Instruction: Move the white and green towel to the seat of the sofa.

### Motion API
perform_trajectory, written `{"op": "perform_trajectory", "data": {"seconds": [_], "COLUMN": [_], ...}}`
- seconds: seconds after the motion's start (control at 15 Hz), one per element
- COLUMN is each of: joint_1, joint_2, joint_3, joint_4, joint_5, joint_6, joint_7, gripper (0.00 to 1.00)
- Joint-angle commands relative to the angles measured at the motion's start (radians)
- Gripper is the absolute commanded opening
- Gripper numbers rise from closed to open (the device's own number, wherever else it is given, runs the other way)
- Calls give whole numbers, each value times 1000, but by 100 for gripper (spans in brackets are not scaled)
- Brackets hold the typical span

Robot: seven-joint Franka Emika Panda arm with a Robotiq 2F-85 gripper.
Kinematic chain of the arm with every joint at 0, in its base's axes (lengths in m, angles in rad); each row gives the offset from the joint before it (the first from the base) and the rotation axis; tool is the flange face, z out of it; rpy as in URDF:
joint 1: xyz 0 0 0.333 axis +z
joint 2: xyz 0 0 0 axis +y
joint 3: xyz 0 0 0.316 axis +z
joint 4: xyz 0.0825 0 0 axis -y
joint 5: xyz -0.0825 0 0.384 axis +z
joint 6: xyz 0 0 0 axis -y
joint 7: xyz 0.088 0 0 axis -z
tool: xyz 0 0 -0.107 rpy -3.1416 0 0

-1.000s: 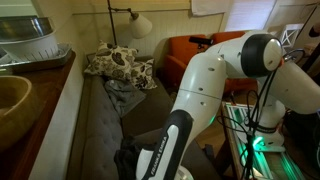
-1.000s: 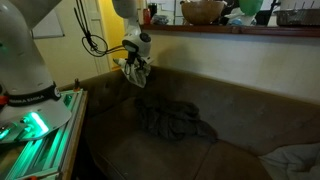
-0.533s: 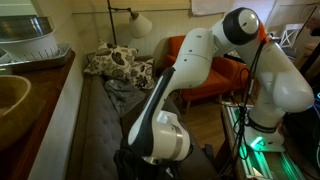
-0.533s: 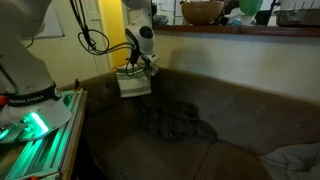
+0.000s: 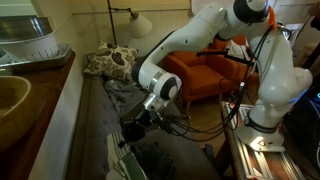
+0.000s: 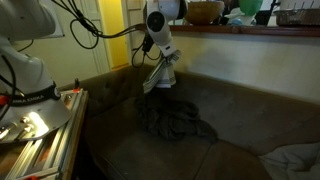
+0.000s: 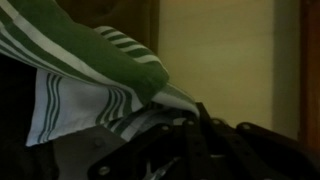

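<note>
The seat [image 6: 130, 150] by the dark grey cloth is toward the patterned pillow from my gripper. My gripper should carry the hanging towel that way next and let go of it there.
The white and green striped towel [image 6: 158, 79] hangs from my gripper [image 6: 160, 62] in front of the sofa's backrest, above the brown sofa seat [image 6: 130, 150]. In an exterior view the towel [image 5: 124, 163] dangles below the gripper [image 5: 137, 127] over the seat [image 5: 97, 135]. In the wrist view the towel [image 7: 85, 75] fills the upper left, bunched between my dark fingers [image 7: 185, 135]. The gripper is shut on the towel.
A dark grey cloth [image 6: 175, 120] lies crumpled on the seat just below and right of the towel; it also shows in an exterior view [image 5: 125, 95]. A patterned pillow [image 5: 115, 62], an orange armchair [image 5: 200, 72], a lamp [image 5: 137, 23] and a wooden ledge with a bowl [image 6: 203, 12] surround the sofa.
The arm has swung along the sofa's backrest with the towel in its grip, from the sofa's end toward the spot above the grey cloth. The towel now hangs more loosely.
</note>
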Motion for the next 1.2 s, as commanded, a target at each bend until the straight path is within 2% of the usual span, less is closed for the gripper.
{"op": "perform_trajectory", "data": {"seconds": [0.0, 0.13, 0.33, 0.4, 0.47, 0.67, 0.73, 0.87, 0.93, 1.0, 1.13], "joint_1": [-186, -293, -378, -417, -434, -393, -222, -217, -216, -412, -399], "joint_2": [-243, -336, -466, -506, -546, -636, -626, -644, -650, -577, -576], "joint_3": [-27, -15, -21, -26, -62, -204, -335, -388, -393, -199, -207], "joint_4": [-162, -261, -386, -412, -428, -439, -431, -429, -428, -413, -403], "joint_5": [270, 424, 654, 628, 564, 551, 520, 526, 527, 549, 549], "joint_6": [-237, -328, -455, -488, -519, -539, -572, -558, -556, -509, -500], "joint_7": [-174, -325, -519, -493, -450, -453, -374, -404, -407, -496, -464], "gripper": [1, 1, 1, 1, 1, 1, 5, 5, 5, 5, 1]}}
